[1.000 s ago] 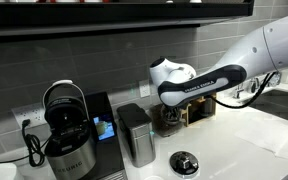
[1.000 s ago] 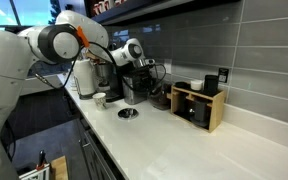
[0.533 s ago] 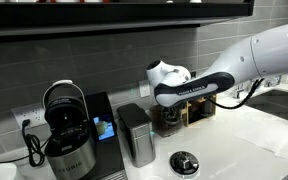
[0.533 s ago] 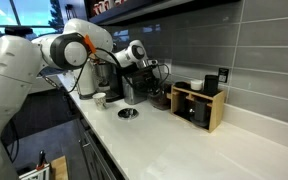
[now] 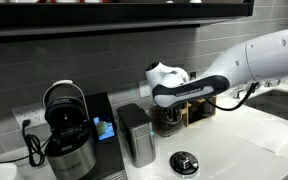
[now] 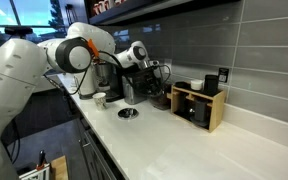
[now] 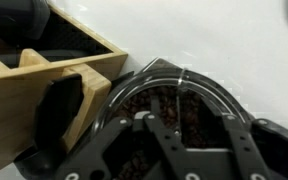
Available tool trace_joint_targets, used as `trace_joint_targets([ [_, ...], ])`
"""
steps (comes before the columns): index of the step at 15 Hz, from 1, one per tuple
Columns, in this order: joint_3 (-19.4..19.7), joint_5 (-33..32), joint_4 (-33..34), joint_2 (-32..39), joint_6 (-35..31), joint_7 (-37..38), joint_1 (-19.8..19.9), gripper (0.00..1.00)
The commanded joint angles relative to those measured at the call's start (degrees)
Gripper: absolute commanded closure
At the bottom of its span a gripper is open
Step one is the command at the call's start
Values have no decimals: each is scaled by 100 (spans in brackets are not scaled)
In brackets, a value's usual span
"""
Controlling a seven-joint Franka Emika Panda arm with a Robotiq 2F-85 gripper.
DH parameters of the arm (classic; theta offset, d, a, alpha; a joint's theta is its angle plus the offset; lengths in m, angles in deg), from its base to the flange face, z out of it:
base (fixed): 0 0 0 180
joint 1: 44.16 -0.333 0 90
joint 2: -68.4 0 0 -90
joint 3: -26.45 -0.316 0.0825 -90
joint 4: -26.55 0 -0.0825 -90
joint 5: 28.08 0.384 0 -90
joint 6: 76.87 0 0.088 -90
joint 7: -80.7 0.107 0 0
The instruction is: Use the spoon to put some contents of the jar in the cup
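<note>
The thin shiny handle (image 7: 180, 82) of the spoon already stands between the robot's open fingers, so the gripper should stay over the jar's opening and close its fingers on the spoon.
The glass jar (image 7: 174, 98) of dark brown beans sits right under my gripper (image 7: 184, 122) in the wrist view. The two fingers stand apart over its mouth. A thin shiny line (image 7: 177, 100) rises between them; it may be the spoon's handle, and its bowl is hidden. In both exterior views the gripper (image 5: 169, 104) (image 6: 155, 80) hangs over the jar (image 5: 170, 120) (image 6: 160, 97), behind the grey canister. The cup (image 5: 185, 163) (image 6: 129, 113), pale with a dark pattern, stands on the white counter in front, apart from the gripper.
The tall grey metal canister (image 5: 136, 134) stands just beside the jar. A coffee machine (image 5: 68, 128) is at the counter's end. A wooden organiser (image 6: 198, 104) (image 7: 54, 70) with dark items stands on the jar's other side. A tiled wall is close behind.
The arm has shifted slightly sideways and a little lower over the jar. The jar, cup and canister have not moved.
</note>
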Motion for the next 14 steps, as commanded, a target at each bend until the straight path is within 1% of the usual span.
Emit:
trace_joint_targets([
  [1, 101, 65, 220, 102, 197, 6, -53, 77],
  [2, 115, 59, 205, 81, 229, 18, -47, 77],
  [4, 91, 10, 149, 24, 194, 39, 26, 94],
  [5, 104, 2, 150, 14, 193, 50, 35, 98],
  [6, 106, 6, 150, 10, 190, 39, 47, 90],
  [7, 113, 10, 173, 13, 244, 30, 48, 85],
  [8, 119, -2, 170, 8, 281, 38, 39, 93],
  [9, 181, 38, 232, 28, 366, 32, -18, 97],
  [11, 150, -17, 202, -37, 437, 89, -4, 100],
  [14, 189, -113, 176, -156, 551, 200, -67, 99],
])
